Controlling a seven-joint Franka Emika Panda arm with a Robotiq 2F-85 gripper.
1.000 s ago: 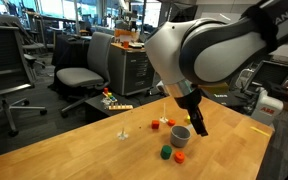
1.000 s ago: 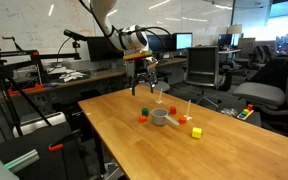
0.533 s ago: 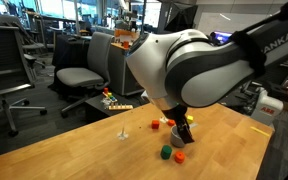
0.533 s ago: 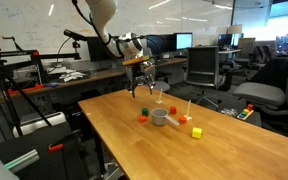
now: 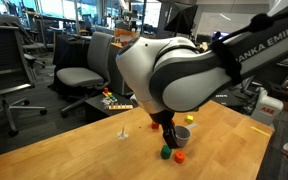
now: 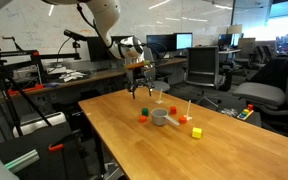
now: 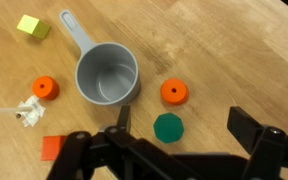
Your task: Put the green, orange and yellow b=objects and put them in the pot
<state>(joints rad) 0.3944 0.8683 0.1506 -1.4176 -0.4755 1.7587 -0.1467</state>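
Note:
Next, my gripper moves down around the sides of the green faceted object (image 5: 166, 153) (image 7: 168, 127) and closes, since the object lies well below, between the open fingers.
In the wrist view a grey pot (image 7: 108, 74) with a long handle stands empty on the wooden table. A green faceted object (image 7: 168, 127) lies just below it, between my open, empty gripper's (image 7: 187, 125) fingers but well beneath them. One orange disc (image 7: 174, 92) lies right of the pot and another (image 7: 45, 88) left of it. A yellow cube (image 7: 30, 26) sits at the top left. In an exterior view the gripper (image 6: 138, 90) hangs above the table beside the pot (image 6: 160, 117), with the yellow cube (image 6: 196, 132) nearer the front.
An orange-red block (image 7: 52, 147) and a crumpled white scrap (image 7: 26, 112) lie left of the pot. The wooden table (image 5: 74, 150) is surrounded by office chairs (image 5: 84, 70) and desks. The arm hides much of the table in an exterior view.
The arm has swung across the table and now hangs over the green object; in an exterior view its gripper covers the left edge of the pot. The objects have not moved.

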